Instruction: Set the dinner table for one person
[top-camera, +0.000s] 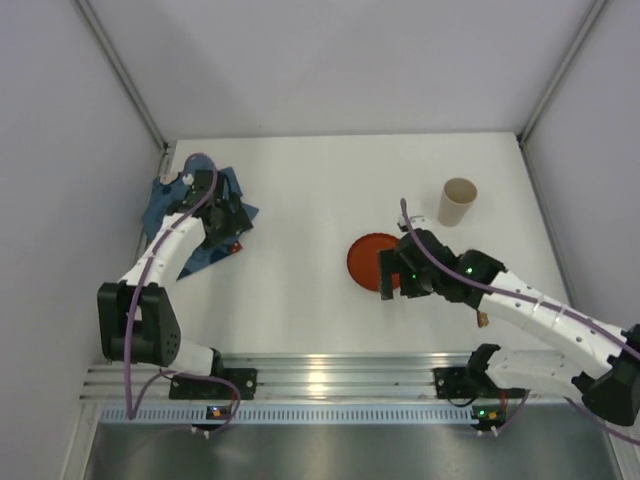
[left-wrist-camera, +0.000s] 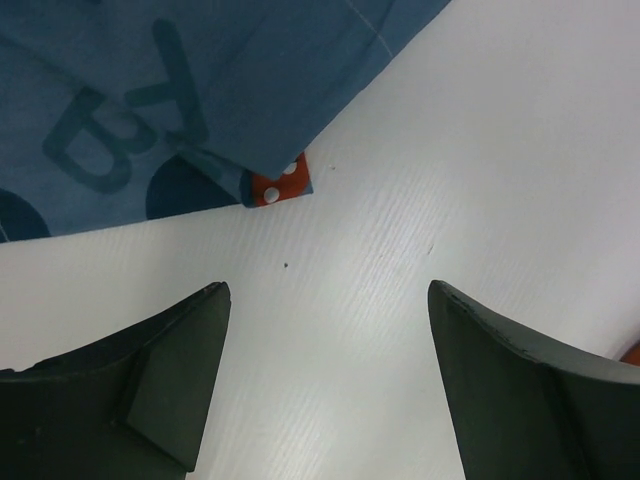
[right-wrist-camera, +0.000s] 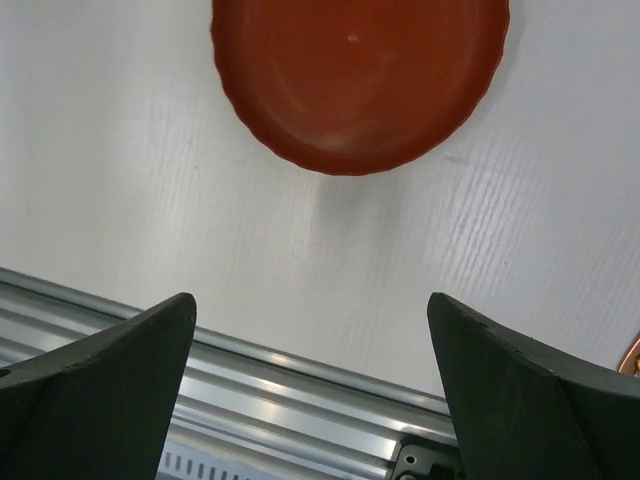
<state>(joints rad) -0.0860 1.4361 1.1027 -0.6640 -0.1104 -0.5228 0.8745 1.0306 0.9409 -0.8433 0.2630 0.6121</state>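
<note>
The plate's cup-side rim (right-wrist-camera: 494, 72) lies below and outward of the right gripper's fingers. My right gripper lowers outward and toward the right in the wrist view onto it next.
The white dinner table (top-camera: 300, 180) carries a crumpled blue letter-printed placemat (top-camera: 195, 240) at its left edge. My left gripper (top-camera: 228, 232) hovers over the mat's near corner. In the left wrist view that gripper (left-wrist-camera: 328, 290) is open over bare table, and the mat (left-wrist-camera: 150, 100) with its small orange dotted tag (left-wrist-camera: 280, 185) lies just beyond the fingertips. A red plate (top-camera: 366, 260) sits right of centre. My right gripper (top-camera: 386, 276) is open at the plate's right rim. In the right wrist view the gripper (right-wrist-camera: 312, 298) holds nothing and the plate (right-wrist-camera: 360, 70) lies ahead.
A beige cup (top-camera: 458, 202) stands upright at the back right. A small brown object (top-camera: 482, 320) peeks out under the right arm. The aluminium rail (right-wrist-camera: 300, 400) runs along the near table edge. White walls enclose the table on three sides.
</note>
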